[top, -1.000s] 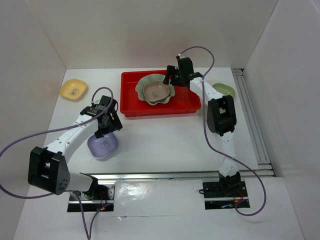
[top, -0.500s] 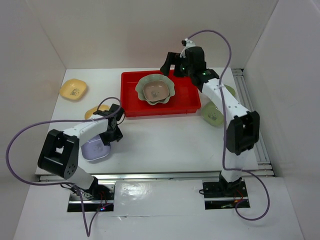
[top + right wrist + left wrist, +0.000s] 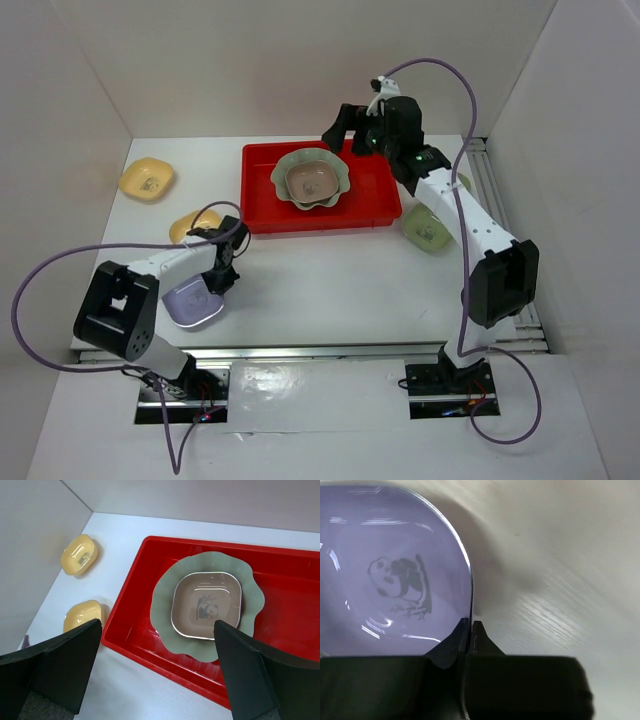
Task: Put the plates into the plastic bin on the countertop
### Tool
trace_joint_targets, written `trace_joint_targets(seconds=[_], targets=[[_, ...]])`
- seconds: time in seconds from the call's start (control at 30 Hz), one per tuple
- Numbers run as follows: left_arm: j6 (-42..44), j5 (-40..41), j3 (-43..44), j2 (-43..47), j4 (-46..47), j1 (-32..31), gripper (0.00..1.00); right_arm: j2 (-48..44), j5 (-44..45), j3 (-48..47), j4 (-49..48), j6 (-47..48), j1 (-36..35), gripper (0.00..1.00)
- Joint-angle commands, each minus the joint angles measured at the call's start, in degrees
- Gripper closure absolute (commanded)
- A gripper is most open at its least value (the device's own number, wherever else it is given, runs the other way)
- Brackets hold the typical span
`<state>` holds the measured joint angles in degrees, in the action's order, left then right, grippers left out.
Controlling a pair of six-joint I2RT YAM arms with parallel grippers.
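Observation:
The empty brown plate lies outward of my left gripper and to its right in the top view. So the gripper lifts outward next and releases the lavender plate there.
The red plastic bin stands at the back of the white countertop. In it lies the pale-green scalloped plate with a pink plate nested on top. Near the front left sits a lavender plate. My left gripper is shut on its right rim; the wrist view shows that rim pinched between the jaws beside the panda print. My right gripper hangs open and empty above the bin, over the green plate and pink plate.
Two yellow-orange plates lie left of the bin, one far left, one nearer. A light-green plate sits right of the bin, partly under the right arm. White walls enclose the surface; a metal rail runs along the right.
My left jaws have closed on the lavender plate's rim. My right gripper has opened, lifted off the pink plate and drawn back above the bin's far side.

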<state>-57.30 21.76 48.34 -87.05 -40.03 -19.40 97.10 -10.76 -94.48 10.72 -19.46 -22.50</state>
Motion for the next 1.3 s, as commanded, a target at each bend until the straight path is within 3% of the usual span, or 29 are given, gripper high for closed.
trace_joint_targets(seconds=[0.0, 0.17, 0.3, 0.33, 0.47, 0.57, 0.8, 0.9, 1.07, 1.27], targets=[[-1.8, 0.1, -0.7, 1.0, 0.2, -0.3, 0.98, -0.4, 0.0, 0.9, -2.3, 0.0, 0.1, 0.00], [-2.5, 0.1, -1.8, 2.4, -1.4, -1.8, 1.00, -0.4, 0.7, 0.3, -1.0, 0.0, 0.1, 0.00], [-6.8, 0.6, 1.0, 6.0, -8.4, -9.1, 1.00, -0.4, 1.3, -1.1, 0.2, 0.0, 0.1, 0.00], [-7.8, 1.6, 2.4, 7.8, -10.4, -13.6, 1.00, -0.4, 1.3, -1.1, 0.9, 0.0, 0.7, 0.00], [-13.7, 10.9, 13.3, 9.9, -23.6, -24.9, 1.00, -1.6, 1.3, -1.9, 2.4, 0.0, 2.1, 0.00], [-13.1, 16.1, 23.4, 9.1, -30.3, -28.4, 1.00, -4.1, 1.3, -0.3, 3.0, -0.6, 3.5, 0.00], [7.5, 20.3, 39.6, 0.3, -21.0, -26.4, 1.00, -14.0, 12.6, 3.4, 6.4, -1.6, 6.1, 0.00], [15.3, 20.3, 53.1, -8.1, -16.8, -24.8, 1.00, -19.5, 18.5, 3.4, 7.7, -2.2, 6.1, 0.00], [24.6, 11.7, 67.0, -21.1, -7.5, -19.3, 1.00, -31.0, 24.6, 10.1, 6.4, -4.2, 6.6, 0.00], [27.7, -1.4, 73.1, -29.7, 3.3, -14.2, 1.00, -37.7, 25.2, 16.5, 4.5, -5.4, 6.6, 0.00]])
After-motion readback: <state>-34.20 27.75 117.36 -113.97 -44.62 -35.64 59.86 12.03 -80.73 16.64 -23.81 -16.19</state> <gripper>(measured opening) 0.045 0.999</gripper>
